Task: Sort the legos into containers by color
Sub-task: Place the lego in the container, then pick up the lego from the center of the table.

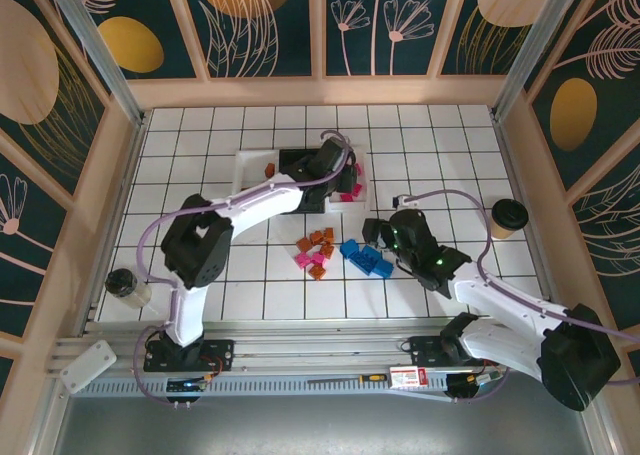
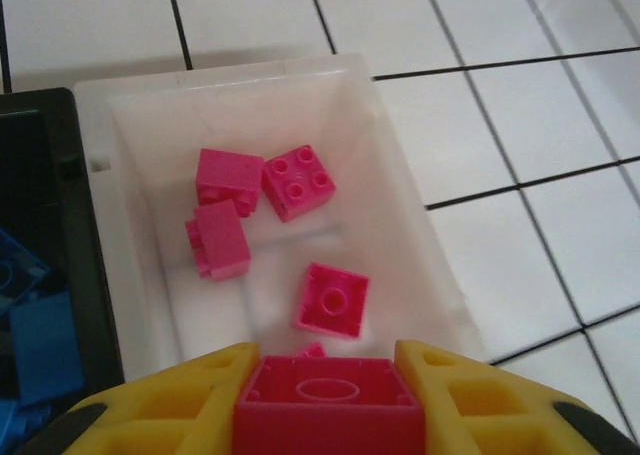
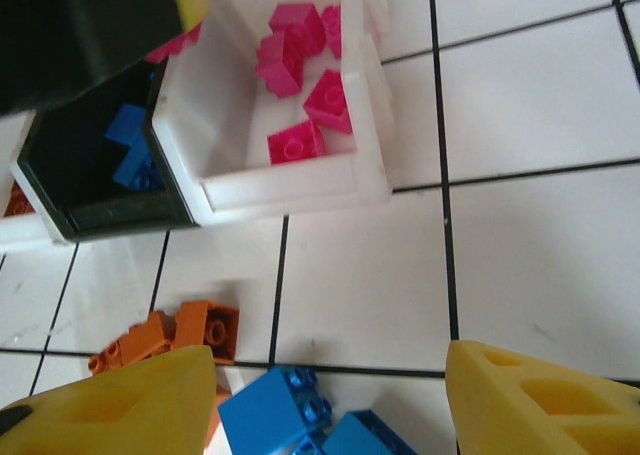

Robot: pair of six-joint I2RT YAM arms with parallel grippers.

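My open right gripper moves down toward the orange legos next, straddles the blue lego nearest them and closes, since it sits at its cluster's edge.
My left gripper (image 1: 335, 161) hovers over the right white container (image 1: 340, 208), shut on a magenta-pink lego (image 2: 328, 410) between its yellow fingers (image 2: 190, 390). Below it, several pink legos (image 2: 290, 182) lie in that white container (image 2: 230, 75). The black container (image 2: 70, 215) beside it holds blue legos (image 2: 40, 345). The left white container (image 1: 250, 175) holds an orange lego (image 1: 270, 168). Loose orange legos (image 1: 318, 241), pink legos (image 1: 308, 261) and blue legos (image 1: 366, 259) lie mid-table. My right gripper (image 3: 325, 415) is open just above the blue legos (image 3: 275, 410), with orange legos (image 3: 185, 333) to its left.
A dark paper cup (image 1: 508, 218) stands at the right wall and a clear jar with a dark top (image 1: 125, 287) near the left wall. The left arm's dark body (image 3: 80, 25) hangs over the black container (image 3: 100, 210) in the right wrist view. White tiled floor lies open to the right of the containers.
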